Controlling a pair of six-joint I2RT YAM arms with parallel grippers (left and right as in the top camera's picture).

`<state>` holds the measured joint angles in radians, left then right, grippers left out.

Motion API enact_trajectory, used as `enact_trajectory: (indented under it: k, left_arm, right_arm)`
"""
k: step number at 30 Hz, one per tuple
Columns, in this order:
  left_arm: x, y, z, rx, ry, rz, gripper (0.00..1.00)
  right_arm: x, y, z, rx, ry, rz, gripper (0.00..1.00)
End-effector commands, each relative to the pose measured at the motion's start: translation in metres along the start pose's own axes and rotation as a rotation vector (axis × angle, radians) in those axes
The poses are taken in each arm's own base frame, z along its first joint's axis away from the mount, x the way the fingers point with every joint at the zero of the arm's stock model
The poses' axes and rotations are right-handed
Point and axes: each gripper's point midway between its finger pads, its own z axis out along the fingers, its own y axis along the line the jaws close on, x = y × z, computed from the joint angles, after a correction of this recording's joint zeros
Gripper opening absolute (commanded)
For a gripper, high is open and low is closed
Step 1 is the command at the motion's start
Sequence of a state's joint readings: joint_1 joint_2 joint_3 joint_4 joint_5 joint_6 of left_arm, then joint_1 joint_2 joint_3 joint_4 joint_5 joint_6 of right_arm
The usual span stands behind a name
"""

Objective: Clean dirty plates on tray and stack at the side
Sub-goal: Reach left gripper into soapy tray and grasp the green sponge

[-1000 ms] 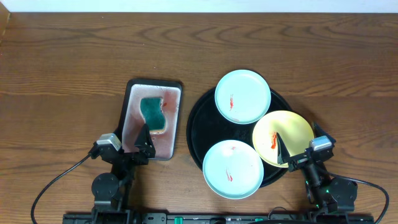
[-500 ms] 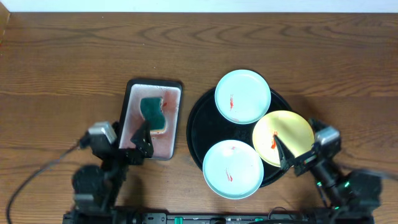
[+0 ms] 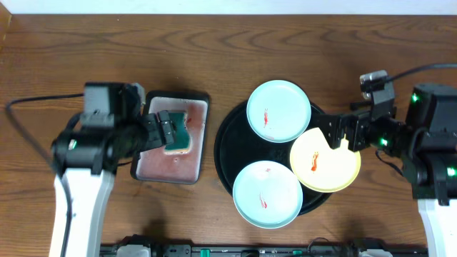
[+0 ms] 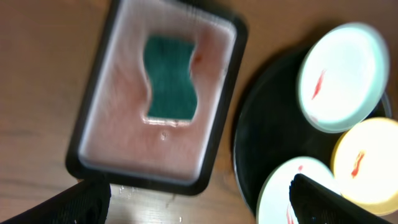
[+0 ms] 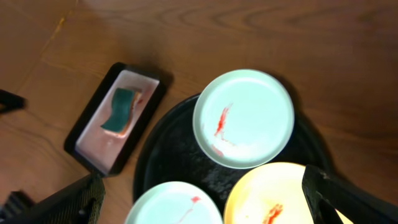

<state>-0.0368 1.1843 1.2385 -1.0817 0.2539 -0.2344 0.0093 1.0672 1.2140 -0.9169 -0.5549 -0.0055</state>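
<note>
I should move my right gripper down and back onto the near mint plate's rim facing the yellow plate, because my right gripper is open above the yellow plate's far edge.
Three plates lie on the black tray (image 3: 227,153). One mint plate (image 3: 278,110) is at the far side, another mint plate (image 3: 268,193) is nearest me, and a yellow plate (image 3: 325,160) overhangs the right rim. All carry red smears. My left gripper (image 3: 166,130) hovers open over the green sponge (image 3: 176,128), holding nothing. In the left wrist view the sponge (image 4: 169,76) lies well ahead of that gripper (image 4: 202,208). My right gripper (image 3: 340,134) hangs open and holds nothing above the yellow plate's far edge. From the right wrist view, that gripper (image 5: 205,208) looks down on the tray (image 5: 174,155).
A small white, dark-rimmed tray (image 3: 153,160) with pinkish water holds the sponge, left of the black tray. Bare wooden table (image 3: 86,64) surrounds both. Cables trail from each arm.
Both arms have risen from the near edge and swung out over the table, the left over the sponge tray, the right beside the yellow plate. Both grippers stayed open.
</note>
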Motion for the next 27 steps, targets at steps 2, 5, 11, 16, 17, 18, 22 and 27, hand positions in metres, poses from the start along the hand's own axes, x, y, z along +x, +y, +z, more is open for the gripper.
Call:
enact_trajectory:
  k: [2,5,11,16,17,18,22,27]
  left_arm:
    - [0.017,0.005,0.039,-0.025,0.207,-0.02,0.92]
    - [0.028,0.011,0.068,-0.074,0.315,-0.014,0.85]
    - [0.019,0.036,0.133,-0.295,0.302,0.019,0.56]
    - [0.013,0.061,0.176,-0.419,0.293,-0.039,0.56]
    - [0.012,0.061,0.185,-0.407,0.297,-0.045,0.56]
    - [0.013,0.059,0.196,-0.385,0.308,-0.052,0.56]
    - [0.025,0.055,0.231,-0.311,0.375,-0.01,0.33]
    - [0.038,0.063,0.242,-0.332,0.429,-0.015,0.07]
  right_arm:
    - [-0.001,0.002,0.006,-0.05,0.027,0.082,0.99]
    - [0.004,0.001,0.006,-0.045,0.047,0.095,0.99]
    - [0.015,0.001,0.006,-0.044,0.091,0.121,0.95]
    - [0.027,0.003,0.004,-0.044,0.138,0.153,0.94]
    - [0.029,0.003,0.004,-0.044,0.145,0.157,0.94]
    - [0.03,0.003,0.004,-0.043,0.152,0.161,0.94]
    - [0.033,0.003,0.003,-0.044,0.164,0.17,0.89]
    - [0.033,0.003,0.003,-0.044,0.164,0.17,0.85]
